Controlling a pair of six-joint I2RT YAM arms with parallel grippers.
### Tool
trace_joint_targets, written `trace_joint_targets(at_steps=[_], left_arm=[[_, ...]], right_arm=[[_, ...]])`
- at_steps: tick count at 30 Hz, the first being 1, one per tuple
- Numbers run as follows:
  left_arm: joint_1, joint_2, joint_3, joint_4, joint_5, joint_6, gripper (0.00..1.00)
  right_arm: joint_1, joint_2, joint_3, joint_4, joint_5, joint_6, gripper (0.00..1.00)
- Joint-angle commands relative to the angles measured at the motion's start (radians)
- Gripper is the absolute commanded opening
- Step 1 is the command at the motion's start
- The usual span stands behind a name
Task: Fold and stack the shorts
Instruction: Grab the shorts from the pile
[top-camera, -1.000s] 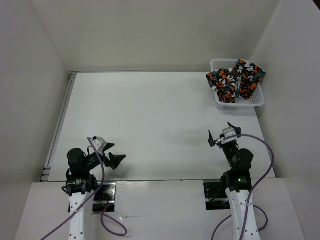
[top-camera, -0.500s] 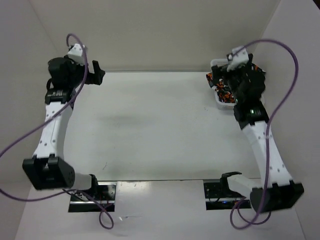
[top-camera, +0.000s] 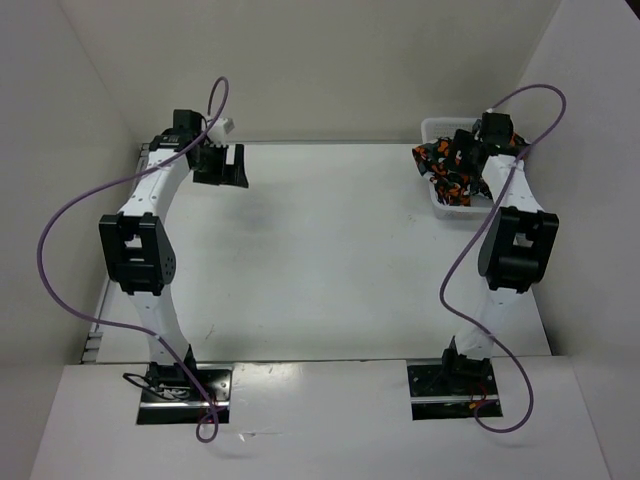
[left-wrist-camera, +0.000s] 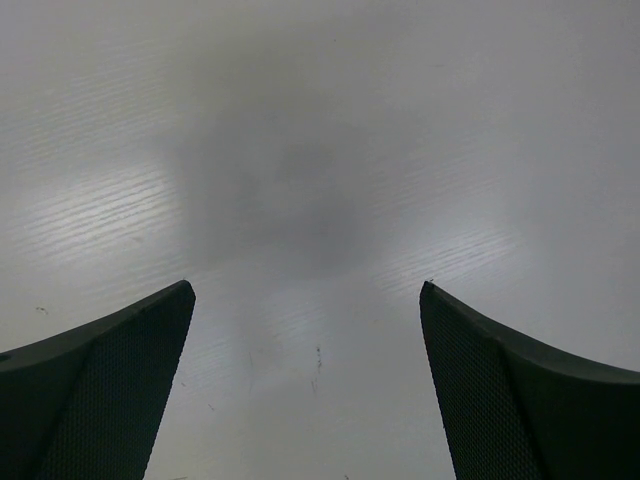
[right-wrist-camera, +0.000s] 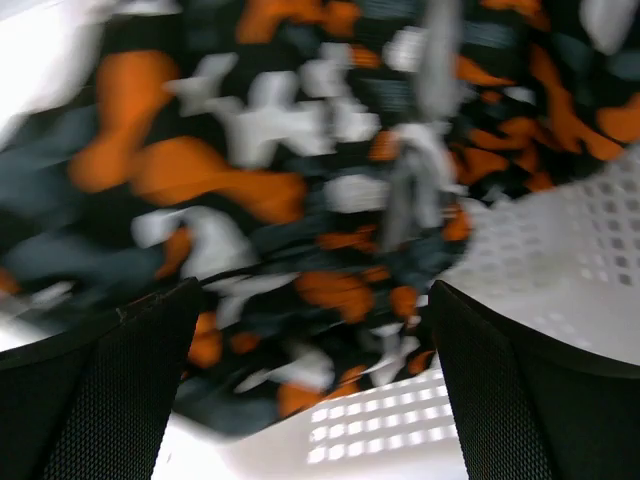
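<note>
My right gripper comes down onto the cloth (top-camera: 464, 172) (right-wrist-camera: 337, 263) beside the bare basket mesh and closes next, because the crumpled shorts lie below it, between its open fingers.
The shorts (top-camera: 445, 165), blotched orange, black, grey and white, lie crumpled in a white mesh basket (top-camera: 436, 128) at the table's far right corner. My right gripper (top-camera: 466, 150) hangs open just over them; in the right wrist view the shorts (right-wrist-camera: 300, 180) fill the frame between and beyond its spread fingers (right-wrist-camera: 110, 390), nothing held, with the basket (right-wrist-camera: 540, 250) wall at the right. My left gripper (top-camera: 218, 166) is stretched to the far left of the table, open over bare white tabletop (left-wrist-camera: 310, 200), its fingers (left-wrist-camera: 520, 400) wide apart.
White walls close in the table on the left, back and right. A metal rail (top-camera: 125, 230) runs along the table's left edge. Purple cables (top-camera: 60, 230) loop from both arms.
Both arms have swung out from their folded rest near the front edge to the far end of the table, the right over the basket, the left to the far left. Both grippers stayed open.
</note>
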Motion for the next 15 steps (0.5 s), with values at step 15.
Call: trace_joint_targets(at_steps=[15], left_arm=[[-0.039,-0.017,-0.010,-0.019,0.028,0.004,1.00]], right_arm=[[-0.084,0.239,0.163,0.018,-0.255,-0.035,0.94]])
